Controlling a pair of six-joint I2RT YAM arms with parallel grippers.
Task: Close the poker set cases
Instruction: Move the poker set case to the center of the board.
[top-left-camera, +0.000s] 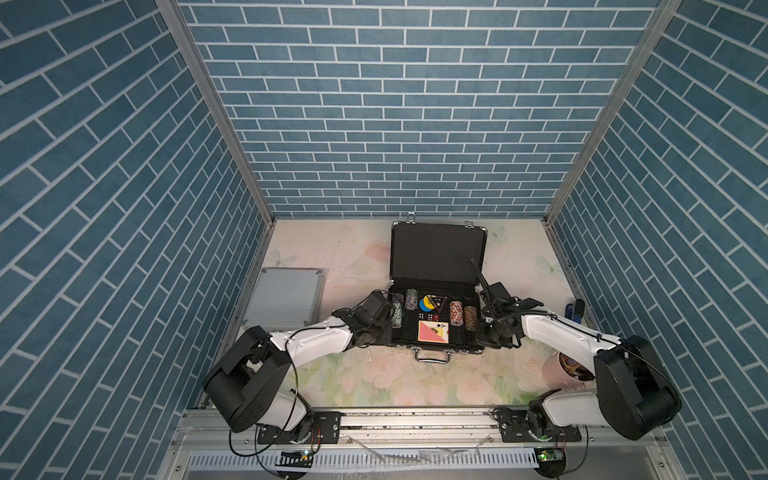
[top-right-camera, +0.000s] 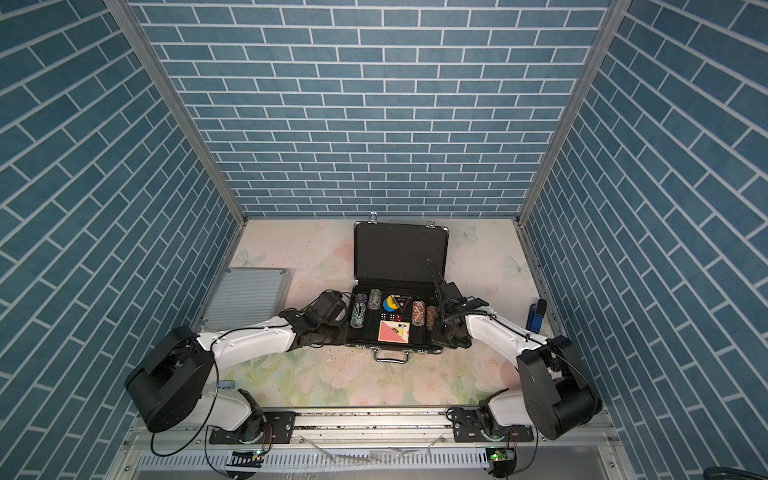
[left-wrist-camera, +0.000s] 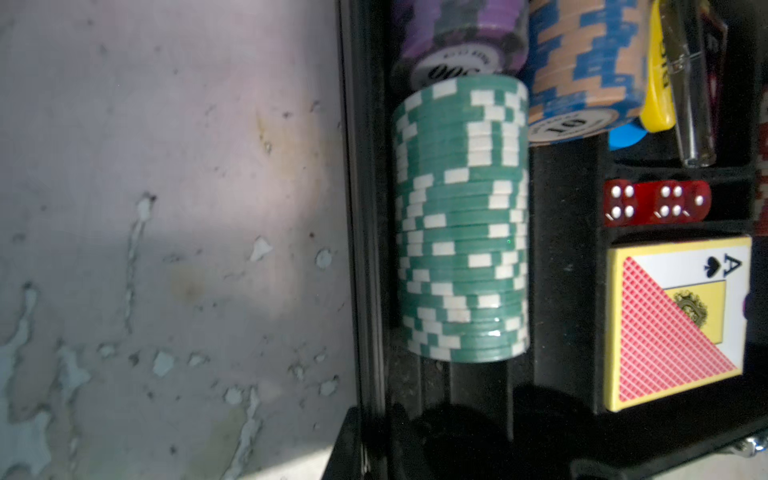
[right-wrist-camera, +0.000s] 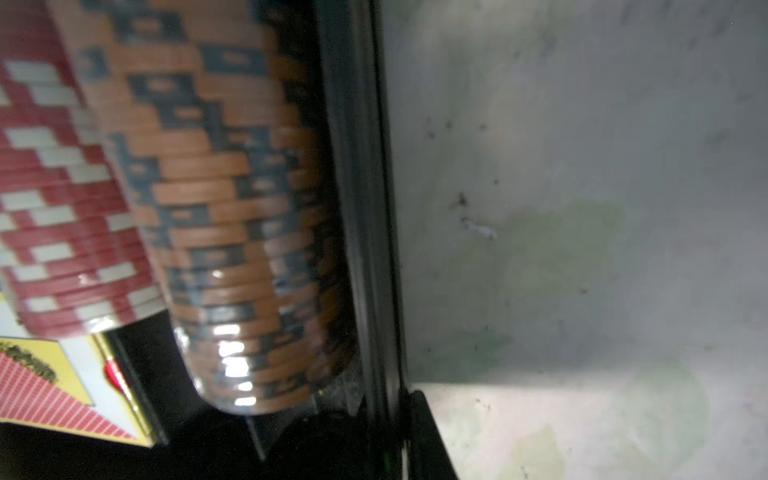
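My right gripper pulls back with the larger case's side next and releases it there. The part of the floral tabletop between my gripper and base lies empty.
The larger black poker set case (top-left-camera: 436, 253) (top-right-camera: 399, 253) stands open mid-table, its lid raised toward the back wall and its metal handle (top-left-camera: 432, 356) facing the front. Its tray holds chip stacks (left-wrist-camera: 461, 232) (right-wrist-camera: 232, 232), dice and a card deck (left-wrist-camera: 677, 324). My left gripper (top-left-camera: 390, 338) (top-right-camera: 345, 334) (left-wrist-camera: 386, 432) is shut on the case's left side wall near the front corner. My right gripper (top-left-camera: 485, 338) (top-right-camera: 436, 334) (right-wrist-camera: 382, 428) is shut on the right side wall. The smaller silver case (top-left-camera: 286, 297) (top-right-camera: 249, 297) lies closed at the left edge.
A pink cup (top-left-camera: 561, 365) of pens stands front right, partly behind the right arm. A blue object (top-left-camera: 575, 309) lies against the right wall. The floral table cover (top-left-camera: 374, 382) is worn and flaking. Brick-patterned walls enclose three sides.
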